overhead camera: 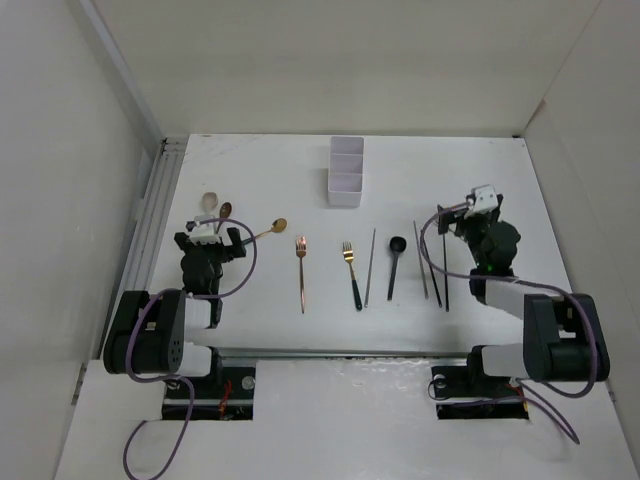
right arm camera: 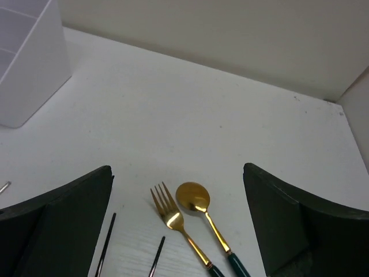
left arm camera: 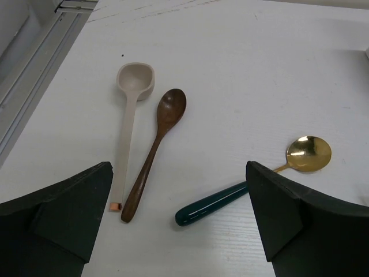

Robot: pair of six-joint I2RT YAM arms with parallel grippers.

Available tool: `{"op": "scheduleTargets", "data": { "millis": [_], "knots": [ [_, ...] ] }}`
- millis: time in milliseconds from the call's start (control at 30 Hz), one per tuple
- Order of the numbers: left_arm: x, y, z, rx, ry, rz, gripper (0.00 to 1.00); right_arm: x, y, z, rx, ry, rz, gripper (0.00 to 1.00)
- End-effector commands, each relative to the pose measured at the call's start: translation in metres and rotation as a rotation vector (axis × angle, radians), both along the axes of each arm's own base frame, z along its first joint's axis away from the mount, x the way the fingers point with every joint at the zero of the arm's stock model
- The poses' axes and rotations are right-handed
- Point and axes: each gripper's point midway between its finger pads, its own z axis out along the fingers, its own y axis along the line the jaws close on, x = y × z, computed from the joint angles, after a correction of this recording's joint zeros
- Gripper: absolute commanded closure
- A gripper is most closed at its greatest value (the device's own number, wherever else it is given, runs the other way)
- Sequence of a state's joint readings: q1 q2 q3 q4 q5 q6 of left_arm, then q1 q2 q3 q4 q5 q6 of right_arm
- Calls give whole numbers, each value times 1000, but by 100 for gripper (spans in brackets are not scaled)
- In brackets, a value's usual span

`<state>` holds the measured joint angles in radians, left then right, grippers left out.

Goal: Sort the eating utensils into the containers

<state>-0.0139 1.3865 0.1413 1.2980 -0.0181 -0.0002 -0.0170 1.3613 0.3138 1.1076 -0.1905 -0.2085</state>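
Observation:
I will next raise my left gripper outward and toward the bar, then lower it onto the pale spoon's handle nearer its bowl, because the brown spoon (left arm camera: 159,135) crowds the end of that handle.
My left gripper (overhead camera: 210,238) is open and empty, low over the handles of three spoons: a pale spoon (left arm camera: 128,118), a brown spoon (left arm camera: 159,135) and a gold spoon (left arm camera: 309,153) with a dark green handle that lies between my fingers. My right gripper (overhead camera: 478,208) is open and empty above a gold fork (right arm camera: 172,217) and a second gold spoon (right arm camera: 194,199), which my arm hides in the top view. A copper fork (overhead camera: 301,272), a gold black-handled fork (overhead camera: 351,274), a black spoon (overhead camera: 395,263) and dark chopsticks (overhead camera: 431,262) lie mid-table. The white organiser (overhead camera: 346,171) stands behind them.
A slim grey stick (overhead camera: 370,266) lies between the black-handled fork and the black spoon. A metal rail (overhead camera: 160,205) runs along the table's left edge. White walls close in the back and both sides. The organiser's corner (right arm camera: 26,63) shows at the right wrist view's upper left.

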Motion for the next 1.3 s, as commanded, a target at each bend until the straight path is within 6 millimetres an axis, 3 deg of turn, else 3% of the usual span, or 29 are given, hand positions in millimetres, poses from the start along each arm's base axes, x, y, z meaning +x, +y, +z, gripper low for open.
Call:
{"op": "scheduleTargets", "data": {
  "millis": [0, 33, 67, 167, 200, 233, 267, 300, 333, 367, 400, 433, 467, 500, 533, 567, 600, 633, 667, 700, 733, 800, 867, 967, 1000, 1133, 1267],
  "knots": [
    [10, -7, 57, 12, -215, -41, 0, 23, -1, 73, 8, -31, -23, 1],
    [10, -7, 60, 21, -230, -40, 0, 25, -3, 67, 8, 54, -37, 1],
    [10, -9, 64, 21, -244, -49, 0, 34, -8, 111, 11, -8, -64, 1],
    [12, -29, 70, 71, -200, -175, 0, 37, -12, 148, -65, 10, -123, 1],
    [20, -37, 78, 83, -152, -227, 0, 39, -14, 197, -103, -58, -153, 1],
    [46, -47, 150, 246, -240, -298, 0, 42, -19, 207, -224, -50, -196, 1],
    [51, -58, 127, 270, -57, -382, 0, 42, -22, 212, -295, -16, -246, 1],
    [64, -53, 141, 290, -16, -365, 0, 37, -28, 243, -341, -46, -365, 1],
    [95, -45, 184, 313, -26, -317, 0, 36, -32, 250, -406, -42, -424, 1],
    [101, -33, 169, 319, 109, -272, 0, 42, -36, 249, -518, -11, -474, 1],
    [111, -7, 171, 341, 175, -127, 0, 38, -49, 253, -504, 17, -586, 1],
    [117, 4, 172, 352, 228, -72, 0, 38, -49, 275, -458, -13, -635, 1],
    [134, 23, 182, 362, 260, -29, 0, 48, -45, 267, -401, 14, -654, 1],
    [126, 22, 159, 366, 381, -119, 0, 51, -44, 252, -434, 109, -632, 1],
    [125, 25, 152, 342, 430, -154, 0, 62, -18, 272, -412, 82, -490, 1],
    [131, 40, 147, 313, 468, -158, 0, 69, -2, 265, -411, 118, -392, 1],
    [122, 41, 131, 260, 548, -186, 0, 81, 13, 246, -373, 173, -315, 3],
    [122, 36, 124, 190, 572, -226, 0, 83, 27, 234, -352, 220, -241, 8],
    [123, 39, 118, 148, 597, -222, 2, 86, 34, 234, -319, 226, -210, 21],
    [126, 48, 103, 98, 652, -207, 10, 92, 42, 220, -267, 259, -184, 25],
    [127, 47, 95, 63, 685, -198, 15, 92, 48, 219, -235, 260, -160, 28],
    [133, 49, 74, -8, 755, -191, 23, 95, 66, 200, -189, 300, -78, 29],
    [126, 43, 54, -49, 824, -212, 33, 97, 88, 180, -124, 351, 2, 29],
    [120, 48, 23, -41, 866, -184, 33, 96, 108, 158, -57, 410, 67, 29],
    [124, 49, 25, -36, 848, -182, 33, 94, 112, 153, -61, 421, 76, 29],
    [120, 51, 2, -31, 885, -179, 33, 94, 130, 135, -38, 471, 112, 30],
    [113, 52, -20, -30, 939, -177, 43, 91, 143, 126, -55, 486, 123, 32]
  ]
}}
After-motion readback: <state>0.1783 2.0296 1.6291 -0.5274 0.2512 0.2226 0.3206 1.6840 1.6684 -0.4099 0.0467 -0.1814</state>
